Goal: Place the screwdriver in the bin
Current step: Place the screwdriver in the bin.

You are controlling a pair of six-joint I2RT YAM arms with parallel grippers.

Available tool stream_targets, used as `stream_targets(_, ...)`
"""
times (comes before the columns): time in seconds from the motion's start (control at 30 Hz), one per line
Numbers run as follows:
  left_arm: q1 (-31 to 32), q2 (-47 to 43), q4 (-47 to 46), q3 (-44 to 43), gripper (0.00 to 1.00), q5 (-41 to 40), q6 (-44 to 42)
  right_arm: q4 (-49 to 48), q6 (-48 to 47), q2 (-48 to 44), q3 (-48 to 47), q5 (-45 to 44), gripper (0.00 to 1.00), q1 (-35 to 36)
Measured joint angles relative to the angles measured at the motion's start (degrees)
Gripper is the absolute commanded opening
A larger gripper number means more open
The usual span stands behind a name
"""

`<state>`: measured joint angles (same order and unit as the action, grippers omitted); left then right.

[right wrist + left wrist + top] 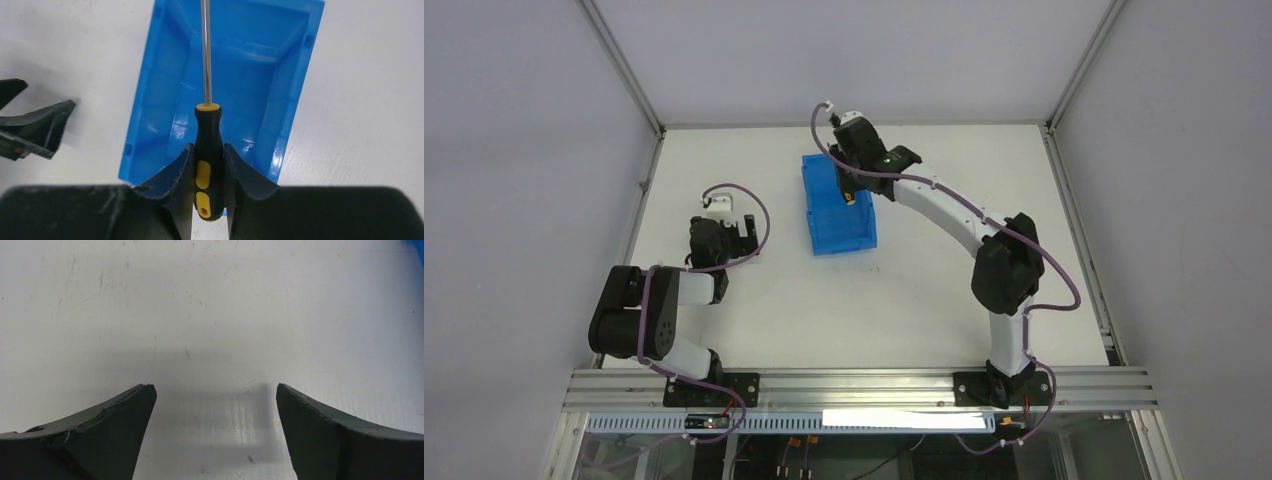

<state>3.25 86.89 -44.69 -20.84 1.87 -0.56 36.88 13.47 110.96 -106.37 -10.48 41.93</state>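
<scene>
My right gripper lowers between the bin's long sides toward the bin's bare bottom below it next. It then releases the screwdriver [849,196], as the screwdriver's stem runs lengthwise.
The blue bin [839,208] [280,115] sits at the back middle of the table, its inside bare. Above its far end hangs my right gripper [849,190] [209,147], shut on the screwdriver [208,150] [849,196]. Both fingers press the black and yellow handle, and the thin metal shaft runs forward over the bin's open top. My left gripper [742,240] [214,387] is open over bare table at the left, with nothing between its fingers; it also shows at the left edge of the right wrist view as the left gripper [30,125].
The white table [904,290] is ringed by grey walls and an aluminium frame. A metal rail [864,385] runs along the near edge by the arm bases.
</scene>
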Motion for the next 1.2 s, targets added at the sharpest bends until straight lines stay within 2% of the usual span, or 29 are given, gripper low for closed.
stream_targets(0.4,0.0,0.0,0.0,0.0,1.0,-0.02,0.0,-14.12,0.33,8.11,12.07,-1.55,0.12,0.0)
stream_targets(0.5,0.0,0.0,0.0,0.0,1.0,0.0,0.0,-15.69,0.22,9.7,12.5,-2.84,0.17,0.0)
stream_targets(0.7,0.0,0.0,0.0,-0.02,1.0,-0.02,0.0,-19.28,0.48,10.4,12.5,-3.8,0.21,0.0)
stream_targets(0.97,0.0,0.0,0.0,-0.02,1.0,-0.02,0.0,-20.13,0.55,10.49,12.5,-4.81,0.22,0.33)
stream_targets(1.13,0.0,0.0,-0.02,0.0,1.0,0.0,0.0,-18.32,0.44,10.54,11.98,-6.12,0.3,1.31)
stream_targets(1.2,0.0,0.0,0.0,0.0,1.0,-0.02,0.0,-16.96,0.42,10.62,11.37,-6.51,0.4,1.9)
